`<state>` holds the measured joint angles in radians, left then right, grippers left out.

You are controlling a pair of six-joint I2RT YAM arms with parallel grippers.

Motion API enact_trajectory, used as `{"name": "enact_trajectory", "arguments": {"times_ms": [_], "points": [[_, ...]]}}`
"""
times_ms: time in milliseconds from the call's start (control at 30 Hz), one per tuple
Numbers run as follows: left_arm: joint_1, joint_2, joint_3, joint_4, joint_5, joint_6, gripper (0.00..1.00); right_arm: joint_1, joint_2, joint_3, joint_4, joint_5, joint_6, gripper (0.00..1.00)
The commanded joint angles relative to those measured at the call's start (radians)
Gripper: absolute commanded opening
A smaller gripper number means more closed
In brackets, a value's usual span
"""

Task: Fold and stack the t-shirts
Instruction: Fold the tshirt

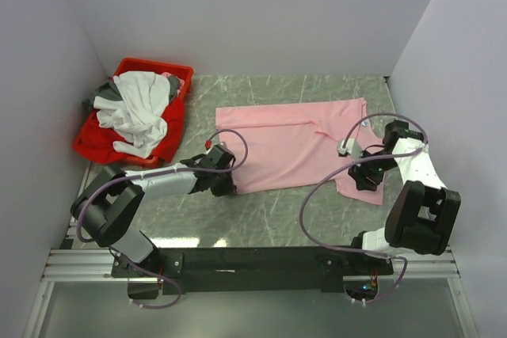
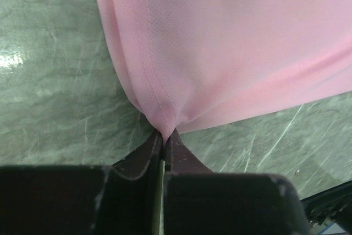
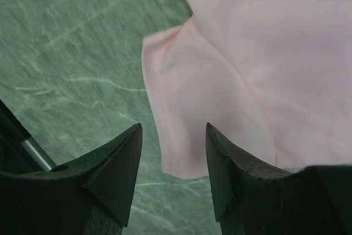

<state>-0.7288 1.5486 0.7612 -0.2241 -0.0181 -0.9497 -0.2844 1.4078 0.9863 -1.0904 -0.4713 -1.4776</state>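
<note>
My right gripper moves down and slightly back onto the near hem of the pink sleeve (image 1: pixel 364 199) (image 3: pixel 161 129) next, because its spread fingers still hover above the cloth.
A light pink t-shirt (image 1: pixel 297 142) lies spread on the table. My left gripper (image 1: pixel 230 186) is shut on its near left corner; in the left wrist view the cloth (image 2: pixel 231 42) bunches into the closed jaws of that gripper (image 2: pixel 164 135). My right gripper (image 1: pixel 366 178) is open over the shirt's near right sleeve; in the right wrist view the sleeve (image 3: pixel 203 114) lies between and beyond that gripper's (image 3: pixel 173 130) spread fingers. White (image 1: pixel 139 104) and dark grey (image 1: pixel 107 91) t-shirts are piled in the bin.
A red plastic bin (image 1: pixel 158 69) stands at the back left, with red cloth (image 1: pixel 99 142) hanging over its front. White walls close in the left, back and right. The green marble table (image 1: pixel 253 215) runs to the black rail at the near edge.
</note>
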Motion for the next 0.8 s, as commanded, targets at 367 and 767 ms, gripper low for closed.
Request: {"name": "enact_trajectory", "arguments": {"times_ms": [367,767], "points": [[0.022,-0.041,0.007,0.014,0.087,0.063,0.01,-0.009,0.095,-0.179,0.187,0.23,-0.021,0.57],[0.026,-0.024,0.009,0.028,0.103,0.075,0.01,0.017,0.091,-0.239,0.327,0.234,0.037,0.26]]}}
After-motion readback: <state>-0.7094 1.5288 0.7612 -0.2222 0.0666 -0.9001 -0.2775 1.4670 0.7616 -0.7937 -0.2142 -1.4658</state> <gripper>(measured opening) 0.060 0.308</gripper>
